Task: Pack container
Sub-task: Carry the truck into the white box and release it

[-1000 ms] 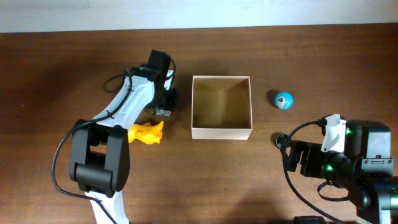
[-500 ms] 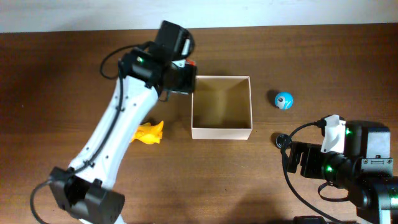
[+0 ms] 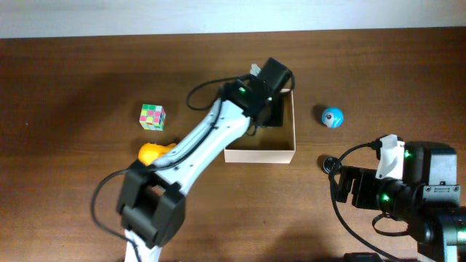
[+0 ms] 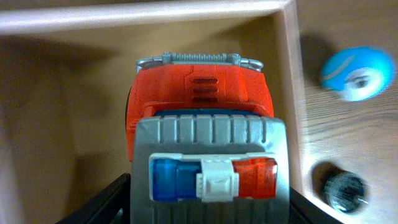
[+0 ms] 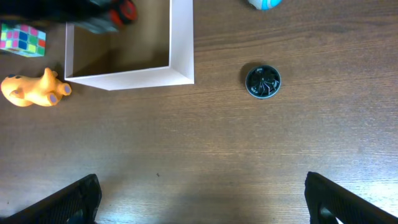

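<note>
My left gripper holds the toy car over the bare bottom there already, so next it needs to move down and let go of the car on the container's bottom (image 3: 277, 136), near the side facing the ball.
The container (image 3: 258, 154) is a square white-walled box with a tan inside, at mid-table. My left gripper (image 3: 272, 109) hangs over its right part, shut on a red and grey toy car (image 4: 199, 106) with a blue and red light bar. In the left wrist view the car hangs over the container's floor (image 4: 62, 112), near its right wall. My right gripper (image 5: 202, 205) is open and empty, high over bare table to the right front of the container (image 5: 180, 43). In the overhead view the right gripper (image 3: 348, 185) sits at the lower right.
A blue ball (image 3: 331, 116) lies right of the container. A small black disc (image 3: 329, 164) lies in front of it, near my right gripper. Left of the container are a multicoloured cube (image 3: 152, 116) and a yellow toy animal (image 3: 153, 153).
My left arm has swung right with the toy car, from beside the container's left wall to over its right part. The cube, hidden before, now shows. The right arm has not moved.
</note>
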